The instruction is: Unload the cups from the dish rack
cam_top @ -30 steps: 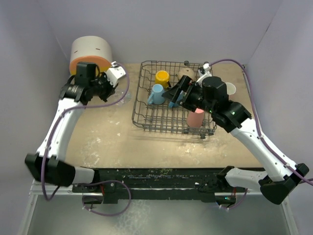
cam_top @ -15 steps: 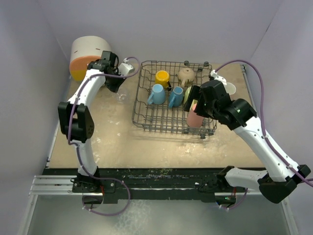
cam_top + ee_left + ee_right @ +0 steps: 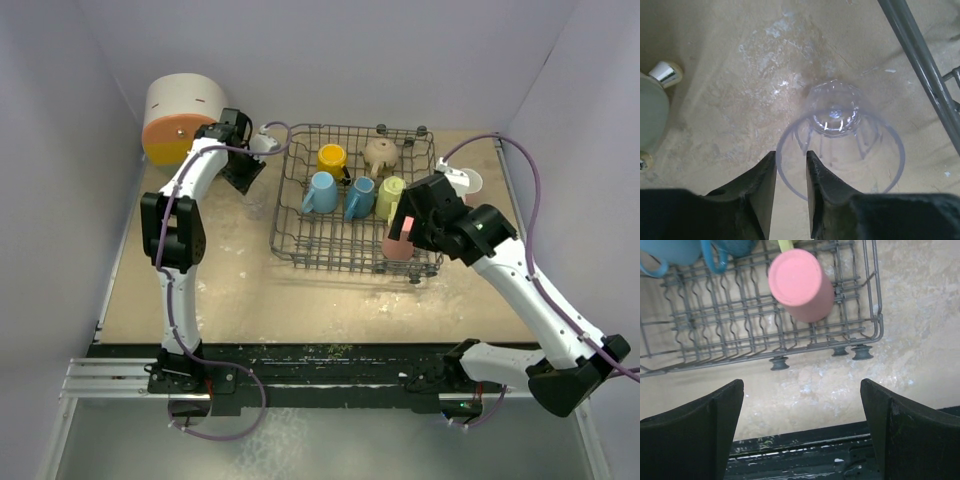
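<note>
I need to lower my right gripper toward the salmon tumbler (image 3: 398,245), its open fingers passing either side of the tumbler's upturned base, because it stands upside down below.
The dark wire dish rack (image 3: 284,215) holds a yellow mug (image 3: 331,158), a tan mug (image 3: 380,152), two blue mugs (image 3: 320,192) (image 3: 358,197), a yellow-green mug (image 3: 390,197) and an upside-down salmon tumbler (image 3: 398,245). The clear glass (image 3: 254,204) stands on the table left of the rack. My left gripper (image 3: 791,155) straddles the near rim of the glass (image 3: 835,150), one finger inside, one outside, with a gap between them. My right gripper (image 3: 801,385) is wide open and empty, above the rack's front right corner near the tumbler (image 3: 800,285).
The white and orange drawer box (image 3: 180,115) stands at the back left; its pale edge (image 3: 651,112) shows left of the glass. A pale cup (image 3: 470,182) sits on the table right of the rack. The rack's bar (image 3: 920,65) runs just right of the glass.
My left arm has folded differently and its gripper has come down over the clear glass. My right gripper has drawn back from the rack's middle to its front right corner.
</note>
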